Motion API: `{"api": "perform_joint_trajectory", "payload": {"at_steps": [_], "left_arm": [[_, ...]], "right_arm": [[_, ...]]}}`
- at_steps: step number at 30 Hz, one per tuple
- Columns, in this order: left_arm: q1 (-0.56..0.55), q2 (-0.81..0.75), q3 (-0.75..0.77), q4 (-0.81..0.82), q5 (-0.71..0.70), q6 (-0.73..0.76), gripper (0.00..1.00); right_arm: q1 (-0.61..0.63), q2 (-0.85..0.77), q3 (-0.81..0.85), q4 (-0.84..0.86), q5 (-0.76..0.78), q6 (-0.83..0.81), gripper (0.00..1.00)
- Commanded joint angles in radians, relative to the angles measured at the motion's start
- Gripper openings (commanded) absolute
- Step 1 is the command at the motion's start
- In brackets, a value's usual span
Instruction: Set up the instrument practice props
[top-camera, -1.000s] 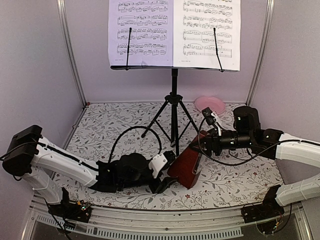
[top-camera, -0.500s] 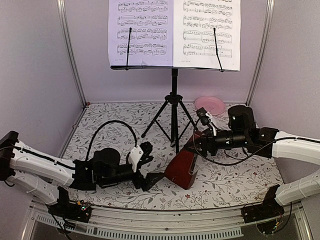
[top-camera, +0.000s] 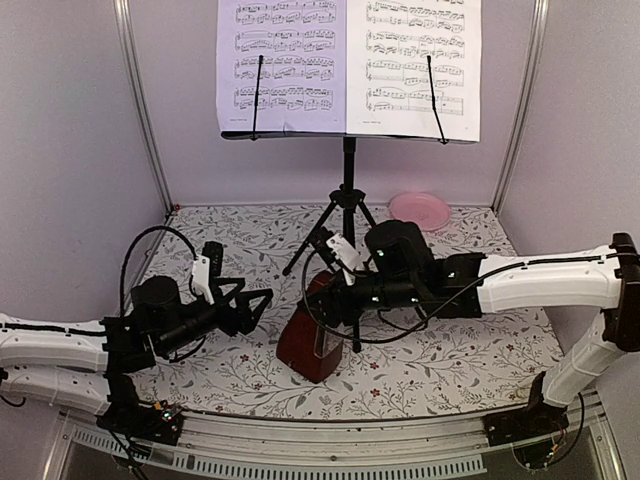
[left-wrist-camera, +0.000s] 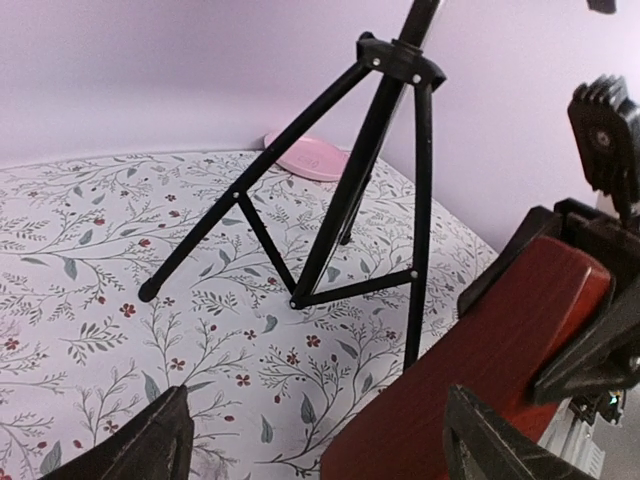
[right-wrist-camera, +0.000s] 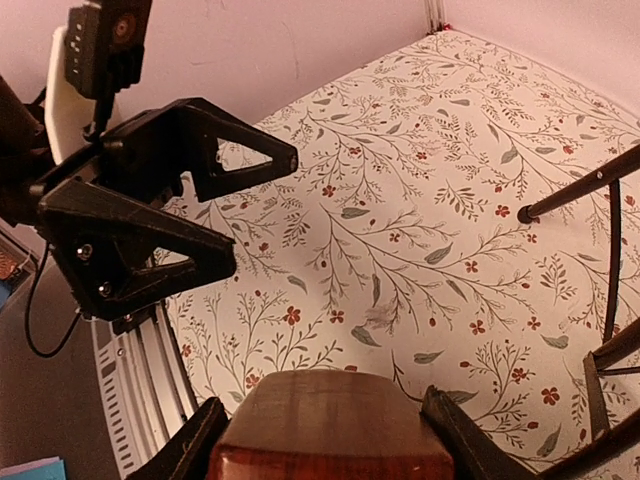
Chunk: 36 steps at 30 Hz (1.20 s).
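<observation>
The robot's right gripper will next lower the tilted metronome down and to the left in the top view, upright, and release it, because open cloth lies there.
The black music stand desk (top-camera: 348, 136) is high at the back, with two white sheet-music pages (top-camera: 348, 65) on it. Its tripod legs (top-camera: 346, 235) (left-wrist-camera: 330, 200) are spread on the floral table. The red-brown pyramid metronome (top-camera: 305, 350) (left-wrist-camera: 470, 380) (right-wrist-camera: 330, 420) leans in front of the tripod. My right gripper (top-camera: 325, 300) (right-wrist-camera: 325, 440) is shut on its upper part, one finger on each side. My left gripper (top-camera: 258, 310) (left-wrist-camera: 320, 440) is open just left of the metronome and apart from it, holding nothing.
A pink round plate (top-camera: 420, 209) (left-wrist-camera: 310, 158) lies at the back right, behind the tripod. A floral cloth (top-camera: 220, 240) covers the table, and lilac walls close in the back and both sides. The right arm reaches across the table's middle.
My left gripper opened, let go of the metronome and drew back to the left. My right gripper carried the metronome leftward, and it now stands more upright.
</observation>
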Motion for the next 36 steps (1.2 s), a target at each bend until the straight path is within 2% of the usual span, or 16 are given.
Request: {"api": "perform_joint_trajectory", "payload": {"at_steps": [1,7,15,17,20,22,23,24,29,32,36], "left_arm": [[0.033,-0.033,-0.019,-0.058,-0.032,-0.057,0.87],[0.044,-0.066,-0.031,-0.155,-0.107,-0.117,0.84],[0.076,-0.085,-0.062,-0.192,-0.103,-0.197,0.82],[0.084,-0.082,-0.061,-0.208,-0.096,-0.210,0.82],[0.103,-0.082,-0.060,-0.229,-0.082,-0.230,0.82],[0.109,-0.083,-0.064,-0.229,-0.072,-0.236,0.82],[0.112,-0.082,-0.067,-0.224,-0.064,-0.237,0.82],[0.115,-0.080,-0.069,-0.223,-0.056,-0.239,0.82],[0.119,-0.073,-0.068,-0.244,-0.029,-0.249,0.82],[0.120,-0.058,-0.068,-0.261,-0.006,-0.251,0.77],[0.120,-0.022,-0.080,-0.267,0.023,-0.256,0.69]], "right_arm": [[0.027,0.114,0.139,0.116,0.181,0.011,0.22],[0.038,0.247,0.225,0.133,0.276,0.014,0.25],[0.058,0.410,0.363,0.101,0.335,0.014,0.38],[0.060,0.422,0.376,0.101,0.328,0.016,0.47],[0.061,0.416,0.375,0.100,0.310,0.026,0.76],[0.060,0.404,0.368,0.103,0.299,0.028,0.91],[0.060,0.397,0.366,0.105,0.288,0.024,0.97],[0.060,0.389,0.365,0.104,0.275,0.018,1.00],[0.059,0.293,0.286,0.113,0.204,-0.021,0.99],[0.046,0.214,0.195,0.115,0.172,-0.053,0.99],[0.007,0.121,0.064,0.108,0.122,-0.084,0.91]]}}
